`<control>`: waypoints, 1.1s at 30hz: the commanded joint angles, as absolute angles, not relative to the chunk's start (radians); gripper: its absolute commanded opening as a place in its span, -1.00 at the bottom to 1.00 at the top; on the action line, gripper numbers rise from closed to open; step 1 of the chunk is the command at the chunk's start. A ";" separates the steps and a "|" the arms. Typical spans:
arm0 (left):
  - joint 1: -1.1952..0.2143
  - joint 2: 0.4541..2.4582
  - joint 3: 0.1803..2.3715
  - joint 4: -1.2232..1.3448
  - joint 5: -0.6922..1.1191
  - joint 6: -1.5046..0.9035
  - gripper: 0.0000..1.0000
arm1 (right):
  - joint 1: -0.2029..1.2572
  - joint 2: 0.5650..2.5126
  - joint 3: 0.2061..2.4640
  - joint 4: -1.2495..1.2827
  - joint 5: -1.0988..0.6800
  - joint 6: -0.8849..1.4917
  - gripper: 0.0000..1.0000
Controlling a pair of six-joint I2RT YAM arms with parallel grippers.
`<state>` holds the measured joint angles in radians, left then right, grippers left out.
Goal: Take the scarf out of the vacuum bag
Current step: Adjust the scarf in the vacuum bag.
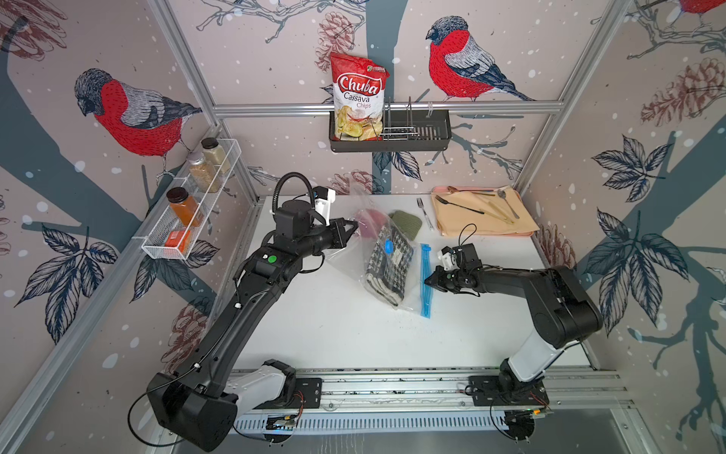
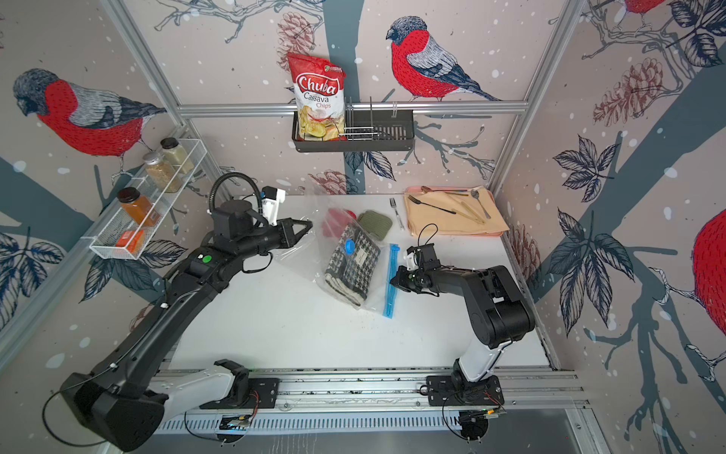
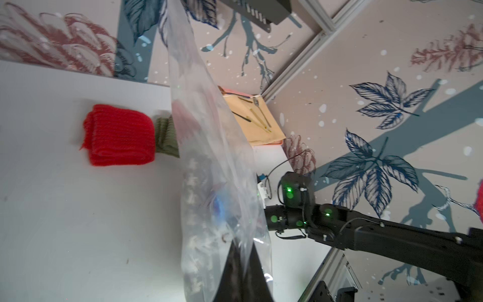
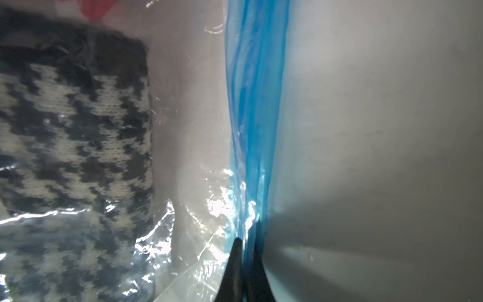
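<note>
The left gripper next needs to lower the bag's raised end onto the table, stretched away from the zip strip, and then let go of it, because the scarf already lies close to the bag's zip strip.
The vacuum bag (image 1: 341,259) (image 2: 298,255) lies mid-table, its left side pulled up off the surface. Inside it lies the folded black-and-white houndstooth scarf (image 1: 389,271) (image 2: 351,271) (image 4: 73,130), under the round blue valve cap (image 1: 389,246). My left gripper (image 1: 355,228) (image 3: 243,241) is shut on the bag's raised clear plastic (image 3: 209,130). My right gripper (image 1: 426,281) (image 4: 246,241) is shut on the light-blue zip strip (image 1: 425,283) (image 4: 256,104) at the bag's right edge, low over the table.
A red knit piece (image 3: 120,138) and an olive knit piece (image 1: 406,223) lie on the table just behind the bag. A fork (image 1: 425,212) lies beside a pink tray (image 1: 526,234) with a cloth and cutlery at back right. A spice rack (image 1: 188,220) hangs left, a basket (image 1: 393,145) on the back wall.
</note>
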<state>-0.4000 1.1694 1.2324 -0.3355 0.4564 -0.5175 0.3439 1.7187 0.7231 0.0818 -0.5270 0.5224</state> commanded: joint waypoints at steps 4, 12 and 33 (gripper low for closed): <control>-0.457 1.201 1.236 -0.102 0.681 -0.628 -1.00 | 0.368 1.751 0.721 0.058 -0.500 0.508 -1.00; -0.470 1.212 1.106 0.376 0.896 -0.928 -1.00 | 0.376 1.725 0.679 0.184 -0.615 0.512 -1.00; -0.373 1.232 1.363 -0.462 0.326 -0.522 -1.00 | 0.449 1.773 0.712 0.097 -0.541 0.441 -1.00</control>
<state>-0.3893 1.2297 1.3251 -0.2493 0.5007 -0.6468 0.4461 1.7611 0.6998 0.2005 -0.6422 0.4736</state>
